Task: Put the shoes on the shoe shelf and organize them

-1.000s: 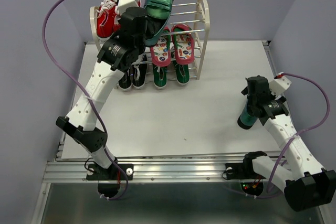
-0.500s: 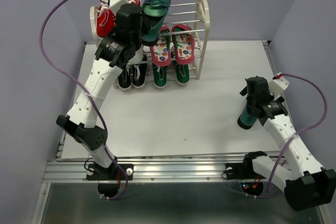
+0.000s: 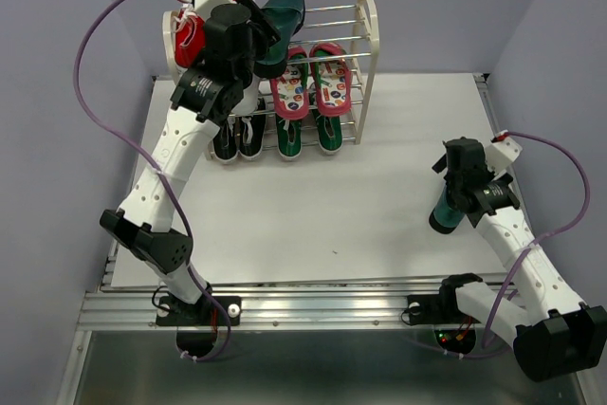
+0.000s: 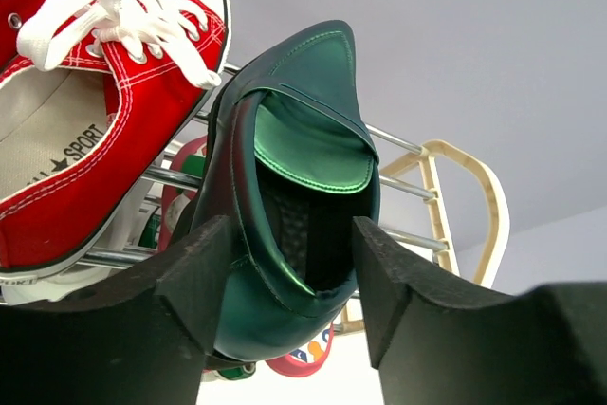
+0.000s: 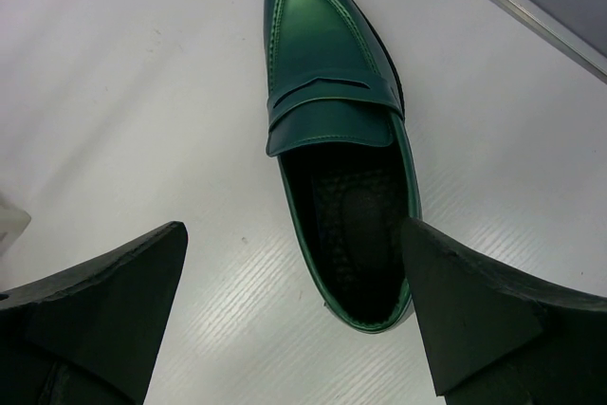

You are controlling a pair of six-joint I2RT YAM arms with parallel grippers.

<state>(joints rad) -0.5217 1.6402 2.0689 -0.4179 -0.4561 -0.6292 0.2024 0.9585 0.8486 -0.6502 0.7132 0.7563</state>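
I need to lower my right gripper next and pull it back so its fingers are on both sides of the green shoe's rear rim (image 3: 445, 216) (image 5: 368, 322), because that rim is below my open fingers and nearer my base.
A glossy dark-green pointed loafer (image 3: 283, 7) lies on the top rods of the shoe shelf (image 3: 368, 35), next to the red sneakers. My left gripper (image 3: 256, 35) is open astride its heel end (image 4: 303, 101), with a gap showing at the right finger (image 4: 398, 282). Red-strapped flip-flops (image 3: 310, 87) sit on the middle tier and green canvas sneakers (image 3: 313, 138) on the lower one. The other green loafer (image 5: 327, 73) lies on the table at the right, under my open right gripper (image 5: 292, 230), which is not touching it.
Red sneakers (image 4: 104, 111) fill the left of the top tier. Dark sneakers (image 3: 237, 139) sit low on the shelf's left. The grey wall stands close behind the shelf. The table's right edge (image 3: 488, 101) runs near the right arm.
The left gripper opened and let go of the green loafer. The shoe tipped down from pointing upward to lying on the top rods. The right arm has not moved.
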